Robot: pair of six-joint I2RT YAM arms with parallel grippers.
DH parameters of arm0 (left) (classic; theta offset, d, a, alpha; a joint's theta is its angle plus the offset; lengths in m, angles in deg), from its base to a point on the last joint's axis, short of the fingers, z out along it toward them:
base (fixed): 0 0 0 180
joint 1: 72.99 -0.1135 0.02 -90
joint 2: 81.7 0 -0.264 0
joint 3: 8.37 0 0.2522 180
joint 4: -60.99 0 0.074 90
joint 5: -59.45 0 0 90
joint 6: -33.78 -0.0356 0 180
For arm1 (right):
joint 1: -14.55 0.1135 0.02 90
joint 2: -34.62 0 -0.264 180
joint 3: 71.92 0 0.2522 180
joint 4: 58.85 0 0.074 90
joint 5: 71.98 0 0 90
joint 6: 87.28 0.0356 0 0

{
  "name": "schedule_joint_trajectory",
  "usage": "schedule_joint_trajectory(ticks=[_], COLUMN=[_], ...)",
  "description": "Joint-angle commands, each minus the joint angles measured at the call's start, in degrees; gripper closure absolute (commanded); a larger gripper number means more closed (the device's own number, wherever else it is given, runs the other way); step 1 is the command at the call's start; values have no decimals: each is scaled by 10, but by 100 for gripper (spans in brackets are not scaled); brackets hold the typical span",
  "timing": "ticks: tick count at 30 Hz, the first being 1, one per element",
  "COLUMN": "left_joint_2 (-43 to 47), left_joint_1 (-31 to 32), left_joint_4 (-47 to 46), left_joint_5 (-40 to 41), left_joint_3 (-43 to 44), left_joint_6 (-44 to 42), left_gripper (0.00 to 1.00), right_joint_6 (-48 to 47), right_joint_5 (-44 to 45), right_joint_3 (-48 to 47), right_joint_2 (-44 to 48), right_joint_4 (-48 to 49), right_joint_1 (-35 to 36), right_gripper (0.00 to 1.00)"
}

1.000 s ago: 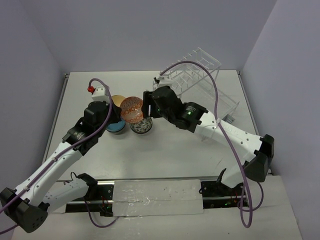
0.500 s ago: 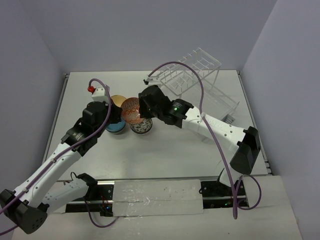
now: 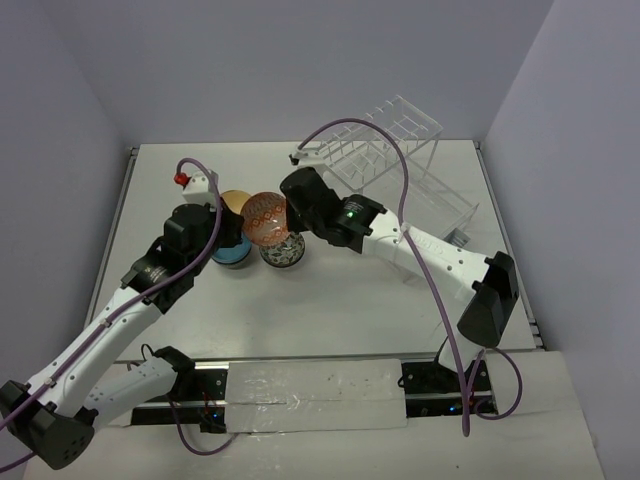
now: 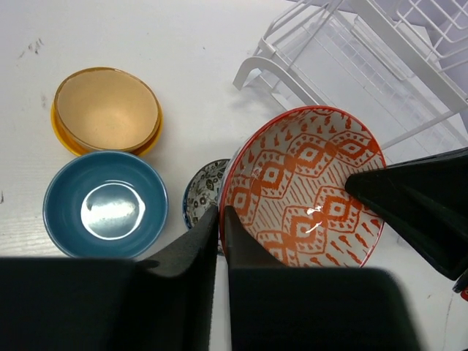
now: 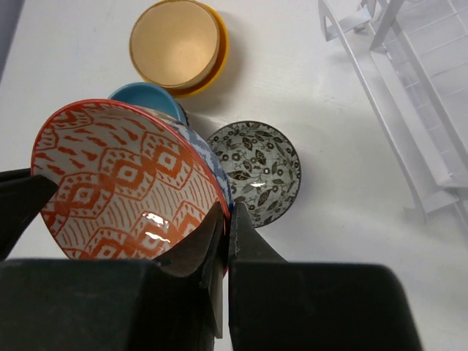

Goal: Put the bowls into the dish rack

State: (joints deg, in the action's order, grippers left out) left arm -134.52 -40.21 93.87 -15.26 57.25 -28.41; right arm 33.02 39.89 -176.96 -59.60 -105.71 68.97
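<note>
The robot's right gripper will next move outward, tilting as it goes, and release the bowl in the rack's empty wires, which are beyond the gripper to the right in the top view.
An orange-patterned bowl (image 3: 265,218) (image 4: 303,190) (image 5: 124,183) hangs tilted above the table between both grippers. My right gripper (image 3: 290,215) (image 5: 228,212) is shut on its right rim. My left gripper (image 3: 243,228) (image 4: 218,216) straddles the opposite rim, its jaws a sliver apart. Below lie a blue bowl (image 4: 106,205), a tan bowl nested in an orange-yellow one (image 4: 106,110), and a dark floral bowl (image 5: 256,170), partly hidden under the held bowl. The white wire dish rack (image 3: 400,160) (image 4: 365,66) stands at the back right, holding no bowls that I can see.
The rack's near leg (image 4: 263,69) stands close behind the held bowl. A purple cable (image 3: 350,130) arches over the rack from the right arm. Grey walls close in the table on three sides.
The right gripper has swung left and closed on the orange-patterned bowl's rim. The left jaws have eased slightly apart on the other rim. The bowl has stayed in place.
</note>
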Motion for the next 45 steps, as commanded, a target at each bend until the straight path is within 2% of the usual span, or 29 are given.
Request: schedule_joint_trajectory(ticks=[1,2,3,6,11,13,15,16,18,19,21,22,25,31,36,45], left_joint_2=[5,4,3,3,-10,-18,-27,-29,-33,-35,-38,-40,-46,-40,-30,-28], left_joint_1=[2,2,3,3,-13,-32,-76,-96,-153,-169,-204,-212,-237,-253,-254,-253], left_joint_4=[-41,-37,-35,-16,21,40,54,58,63,64,63,63,53,40,39,42], left_joint_5=[-10,-7,-3,29,47,20,-19,-37,-88,-99,-112,-117,-131,-118,-85,-83], left_joint_3=[20,22,24,39,71,86,92,92,85,83,67,62,37,-1,-11,-15], left_joint_6=[14,18,21,39,53,47,46,44,43,42,37,36,31,16,7,3], left_gripper=[83,71,41,1,1,1,1,1,1,1,1,1,1,1,1,1], right_joint_6=[-17,-27,-32,-61,-160,-206,-296,-389,-485,-571,-656,-729,-840,-929,-945,-931], right_joint_5=[40,62,76,147,279,355,418,435,464,467,471,461,426,360,330,298], right_joint_3=[-26,-28,-31,-39,-59,-66,-58,-48,-9,3,38,46,69,100,109,103], right_joint_2=[7,9,11,23,39,47,56,61,79,84,97,100,99,80,57,18], right_joint_4=[-2,-5,-8,-19,-10,21,64,135,229,320,422,499,610,696,700,665], right_joint_1=[3,3,3,3,3,3,2,1,-6,-9,-20,-24,-40,-81,-99,-110], right_gripper=[100,100,100,100,100,100,100,100,100,100,100,100,100,100,100,100])
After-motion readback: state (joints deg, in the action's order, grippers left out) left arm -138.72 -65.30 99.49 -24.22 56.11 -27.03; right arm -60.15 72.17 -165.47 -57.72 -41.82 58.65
